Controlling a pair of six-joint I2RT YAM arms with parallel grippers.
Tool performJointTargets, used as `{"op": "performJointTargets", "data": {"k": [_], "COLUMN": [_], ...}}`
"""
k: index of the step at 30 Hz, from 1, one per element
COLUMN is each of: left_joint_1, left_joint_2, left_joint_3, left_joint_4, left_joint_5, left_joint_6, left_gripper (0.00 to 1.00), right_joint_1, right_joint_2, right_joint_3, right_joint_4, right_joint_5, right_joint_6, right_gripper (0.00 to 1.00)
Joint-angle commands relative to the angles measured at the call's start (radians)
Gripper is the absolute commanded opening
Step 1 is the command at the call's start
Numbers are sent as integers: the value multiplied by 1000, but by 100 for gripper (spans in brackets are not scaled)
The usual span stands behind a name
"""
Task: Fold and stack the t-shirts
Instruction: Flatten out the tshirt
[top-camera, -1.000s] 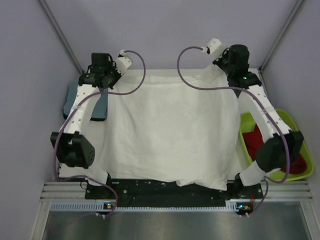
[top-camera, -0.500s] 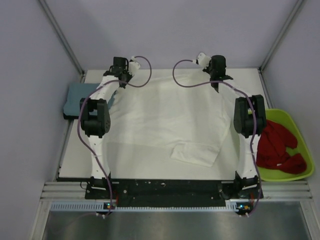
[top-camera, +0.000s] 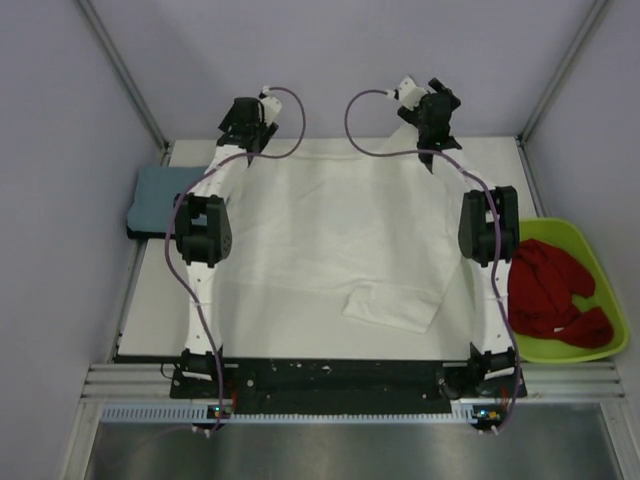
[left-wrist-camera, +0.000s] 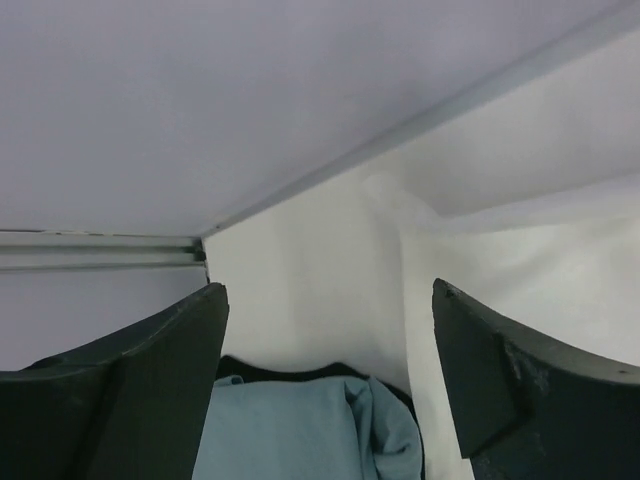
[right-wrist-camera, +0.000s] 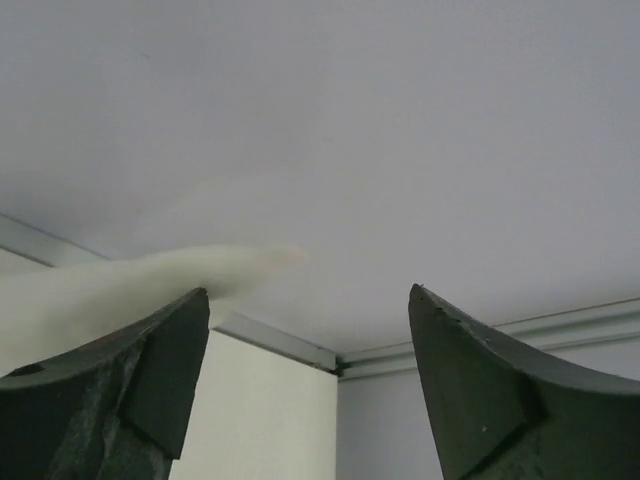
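My right gripper is to turn next and move back and down onto the flap, because that flap sticks out past the shirt's near edge.
A large white t-shirt (top-camera: 330, 230) lies spread over the table, with one flap folded over near the front (top-camera: 392, 305). My left gripper (top-camera: 243, 116) hovers over its far left corner, and my right gripper (top-camera: 437, 108) over its far right corner. Both are open and hold nothing. In the left wrist view, between the open left gripper's (left-wrist-camera: 328, 290) fingers, a folded blue-grey t-shirt (left-wrist-camera: 300, 430) lies on a black one (left-wrist-camera: 290, 368), with the white shirt (left-wrist-camera: 530, 270) to the right. In the right wrist view a blurred white cloth edge (right-wrist-camera: 120, 285) passes the right gripper's (right-wrist-camera: 308, 291) left finger.
The blue-grey shirt (top-camera: 165, 195) sits at the table's left edge. A lime-green bin (top-camera: 575, 240) with red cloth (top-camera: 545, 295) stands off the table's right side. Grey walls and a metal frame close in the back and sides.
Both grippers carried the white shirt's edge to the far side, then opened and let it go. The shirt now lies flat, and both grippers have moved down.
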Motion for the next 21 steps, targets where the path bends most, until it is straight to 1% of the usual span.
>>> {"op": "performJointTargets", "data": {"k": [1, 2, 3, 4, 6, 8, 10, 11, 12, 14, 15, 17, 19, 21], "left_joint_1": [1, 3, 3, 3, 3, 3, 3, 3, 3, 6, 10, 27, 62, 108], "left_joint_2": [59, 44, 19, -16, -114, -223, -353, -405, -466, -575, -621, -717, -772, -804], "left_joint_3": [195, 204, 185, 174, 88, -37, -171, -228, -300, -438, -514, -633, -720, -797], "left_joint_4": [17, -1, -21, -33, -64, -101, -169, -220, -260, -338, -378, -469, -585, -676], "left_joint_5": [-126, -122, -100, -86, -15, 82, 217, 309, 358, 432, 450, 463, 498, 512], "left_joint_6": [-15, -19, -19, -19, -10, 10, 79, 126, 178, 287, 339, 445, 557, 640], "left_gripper": [93, 97, 98, 99, 99, 99, 99, 96, 92, 83, 79, 77, 76, 75], "right_joint_1": [-22, -22, -21, -18, -5, 8, 36, 51, 74, 122, 146, 220, 310, 399], "right_joint_2": [15, 1, -15, -46, -135, -254, -407, -472, -550, -691, -766, -879, -978, -1032], "right_joint_3": [209, 239, 272, 291, 262, 146, -10, -88, -174, -348, -424, -582, -705, -785], "right_joint_4": [-227, -297, -393, -459, -568, -656, -693, -732, -763, -777, -776, -780, -796, -873], "right_joint_5": [13, 1, -23, -43, -118, -267, -390, -456, -526, -606, -635, -656, -628, -594], "right_joint_6": [190, 227, 265, 295, 338, 330, 283, 242, 199, 157, 148, 146, 117, 93], "right_gripper": [88, 93, 99, 99, 99, 99, 99, 99, 99, 98, 97, 94, 87, 82]}}
